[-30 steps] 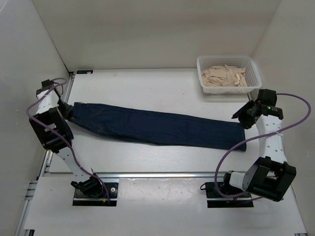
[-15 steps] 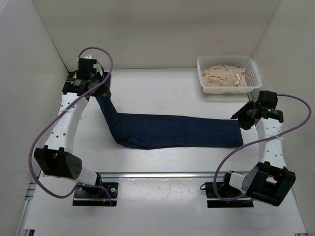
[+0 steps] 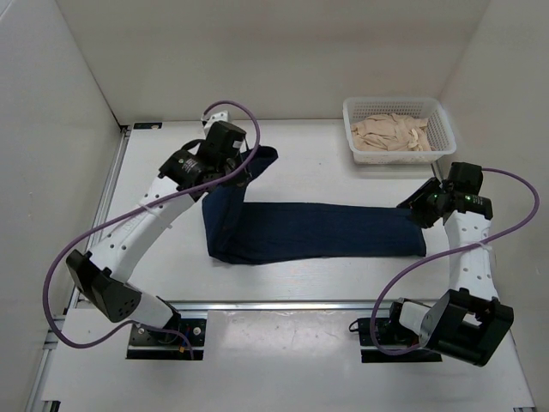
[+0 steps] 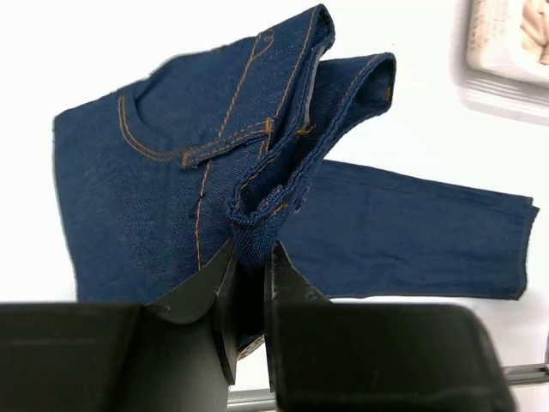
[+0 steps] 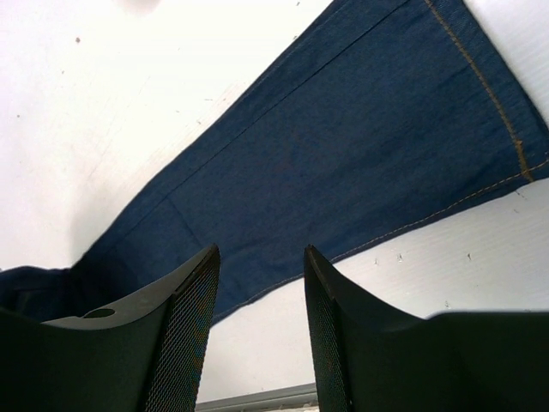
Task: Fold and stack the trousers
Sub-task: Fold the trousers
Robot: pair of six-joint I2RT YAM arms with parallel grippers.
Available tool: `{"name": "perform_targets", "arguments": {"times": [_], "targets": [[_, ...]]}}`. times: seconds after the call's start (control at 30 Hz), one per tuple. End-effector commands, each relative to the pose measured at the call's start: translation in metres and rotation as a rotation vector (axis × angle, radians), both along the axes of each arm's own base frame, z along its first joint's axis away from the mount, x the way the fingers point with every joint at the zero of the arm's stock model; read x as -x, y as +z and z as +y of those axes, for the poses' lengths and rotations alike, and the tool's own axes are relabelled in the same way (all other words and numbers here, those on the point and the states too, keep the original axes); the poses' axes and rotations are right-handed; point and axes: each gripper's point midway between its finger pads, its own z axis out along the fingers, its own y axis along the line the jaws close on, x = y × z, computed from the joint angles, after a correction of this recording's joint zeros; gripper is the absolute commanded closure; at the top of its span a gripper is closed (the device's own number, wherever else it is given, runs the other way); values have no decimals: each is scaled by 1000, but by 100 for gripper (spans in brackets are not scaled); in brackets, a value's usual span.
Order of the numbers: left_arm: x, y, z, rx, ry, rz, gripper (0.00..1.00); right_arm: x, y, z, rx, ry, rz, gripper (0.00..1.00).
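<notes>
I need to move my left gripper across, down and right in the top view next, to release the trousers' waistband end on the trouser legs' flat middle (image 3: 312,230) below.
The trousers (image 3: 317,230) are dark navy jeans lying across the table, legs stretched to the right. My left gripper (image 3: 243,170) is shut on the waistband end and holds it lifted above the table, folding it over toward the right. In the left wrist view the pinched denim (image 4: 257,172) with orange stitching hangs from the gripper (image 4: 250,257), and the legs (image 4: 412,232) lie flat beyond. My right gripper (image 3: 420,206) is open and empty, hovering just above the leg hems (image 5: 360,146) at the right end.
A white mesh basket (image 3: 439,151) holding beige cloth (image 3: 390,131) stands at the back right. White walls close in the left, back and right sides. A metal rail (image 3: 283,305) runs along the near table edge.
My left gripper has carried the waistband end from the far left, up and rightward over the legs, folding the jeans. The right arm has barely moved.
</notes>
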Motion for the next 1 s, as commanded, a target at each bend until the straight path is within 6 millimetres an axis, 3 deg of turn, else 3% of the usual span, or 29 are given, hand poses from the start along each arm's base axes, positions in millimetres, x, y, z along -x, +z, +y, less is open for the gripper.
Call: {"name": "perform_targets", "arguments": {"times": [0.0, 0.13, 0.3, 0.5, 0.53, 0.67, 0.77, 0.8, 0.83, 0.9, 0.97], "targets": [[6, 19, -6, 65, 82, -60, 90, -4, 12, 6, -14, 25, -60, 51], [14, 11, -25, 77, 95, -53, 90, -4, 12, 6, -14, 25, -60, 51], [14, -15, -48, 63, 106, -5, 90, -3, 8, 6, -16, 25, -51, 51], [26, -23, -79, 29, 86, -29, 90, -3, 8, 6, -16, 25, -51, 51], [27, -16, -85, 49, 75, -42, 90, -2, 8, 6, -11, 32, -52, 51], [42, -28, -110, 28, 23, -31, 90, -2, 8, 6, -11, 32, -52, 51], [60, -65, -143, 5, -102, 95, 61, -1, 5, 6, -13, 32, -43, 51], [69, -75, -156, 18, -160, 155, 49, -1, 5, 6, -13, 32, -43, 51], [76, -91, -168, -14, -201, 188, 29, -1, 5, 6, -13, 32, -43, 51], [84, -92, -173, -50, -233, 203, 2, -1, 5, 6, -13, 32, -43, 51], [75, -70, -158, -88, -197, 173, 0, -2, 2, 13, -29, 66, -44, 51]]}}
